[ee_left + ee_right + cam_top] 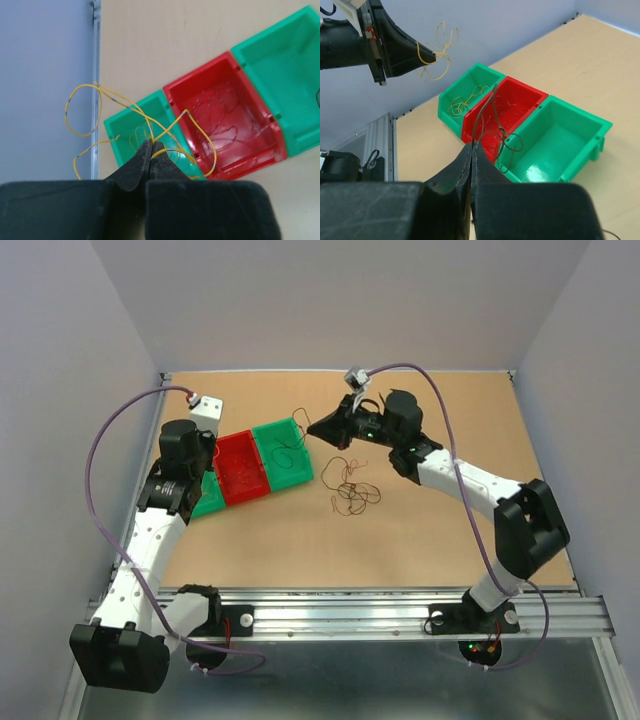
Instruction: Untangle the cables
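Observation:
I will lower my left gripper down into the green bin by the wall point(208, 494) point(143, 132) and release its yellow wire there, because yellow wires already lie in that bin.
The cables are thin wires in three places. My left gripper point(151, 145) is shut on a yellow wire point(82, 107), held in the air above the left green bin point(120, 135); its loops hang to both sides of the fingers. My right gripper point(472, 148) is shut on a brown wire point(506, 138), whose curls dangle over the red bin point(520, 100) and the right green bin point(570, 130). In the top view the right gripper point(311, 428) is at that green bin's point(270, 432) far corner. A loose brown tangle point(352, 491) lies on the table to its right.
Three bins stand in a row at the table's left: green with yellow wires point(462, 102), red point(225, 130) with fine reddish wires, and green point(285, 85). The grey wall point(45, 75) and a metal edge strip point(96, 100) run just left of the bins.

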Robot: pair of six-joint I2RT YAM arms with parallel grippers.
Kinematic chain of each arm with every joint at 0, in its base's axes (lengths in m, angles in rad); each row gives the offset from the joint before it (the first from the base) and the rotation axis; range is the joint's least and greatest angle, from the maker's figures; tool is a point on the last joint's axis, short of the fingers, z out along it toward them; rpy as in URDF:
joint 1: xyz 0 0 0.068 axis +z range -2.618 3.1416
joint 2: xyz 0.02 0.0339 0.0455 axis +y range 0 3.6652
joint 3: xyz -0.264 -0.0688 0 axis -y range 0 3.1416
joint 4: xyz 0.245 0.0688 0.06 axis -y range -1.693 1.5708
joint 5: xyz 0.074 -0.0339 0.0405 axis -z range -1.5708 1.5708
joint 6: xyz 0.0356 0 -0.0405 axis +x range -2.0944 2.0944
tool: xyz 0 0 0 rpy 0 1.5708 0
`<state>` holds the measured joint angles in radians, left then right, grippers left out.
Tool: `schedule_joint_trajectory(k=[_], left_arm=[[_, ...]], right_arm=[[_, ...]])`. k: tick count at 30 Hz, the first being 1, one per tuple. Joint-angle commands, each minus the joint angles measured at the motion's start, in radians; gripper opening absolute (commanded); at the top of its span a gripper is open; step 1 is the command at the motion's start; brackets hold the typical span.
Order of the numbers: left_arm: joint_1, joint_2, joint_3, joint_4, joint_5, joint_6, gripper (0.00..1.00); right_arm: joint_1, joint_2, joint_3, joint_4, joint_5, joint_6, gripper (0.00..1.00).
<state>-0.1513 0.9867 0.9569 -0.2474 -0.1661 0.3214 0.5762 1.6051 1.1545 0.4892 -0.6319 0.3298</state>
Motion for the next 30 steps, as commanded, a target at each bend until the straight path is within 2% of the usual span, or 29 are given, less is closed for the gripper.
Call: schedule_joint_trajectory(k=[1,4,7,8,12,20,24,30], left_arm=[[0.074,-0.036,-0.073,0.014,0.013,0.039,0.00],[0.125,-0.022,-0.134,0.048,0.049,0.060,0.00],[0.144,0.013,-0.187,0.095,0.021,0.065,0.00],[0.172,0.035,-0.205,0.127,0.010,0.068,0.00],[0.203,0.079,-0.216,0.131,0.095,0.076,0.00],[0.226,0.182,-0.208,0.120,0.160,0.113,0.00],[0.231,0.233,-0.214,0.128,0.155,0.122,0.00],[0.239,0.305,-0.227,0.148,0.128,0.128,0.00]], right_arm=[[0.027,0.110,0.117,0.048,0.041,0.000,0.01],[0.028,0.209,0.178,0.035,0.086,-0.003,0.00],[0.033,0.305,0.232,0.005,0.132,-0.021,0.00],[0.034,0.365,0.284,-0.070,0.146,-0.034,0.01],[0.056,0.469,0.384,-0.168,0.190,-0.084,0.01],[0.102,0.648,0.530,-0.300,0.290,-0.147,0.00],[0.131,0.700,0.600,-0.377,0.379,-0.173,0.01],[0.177,0.728,0.651,-0.478,0.653,-0.199,0.01]])
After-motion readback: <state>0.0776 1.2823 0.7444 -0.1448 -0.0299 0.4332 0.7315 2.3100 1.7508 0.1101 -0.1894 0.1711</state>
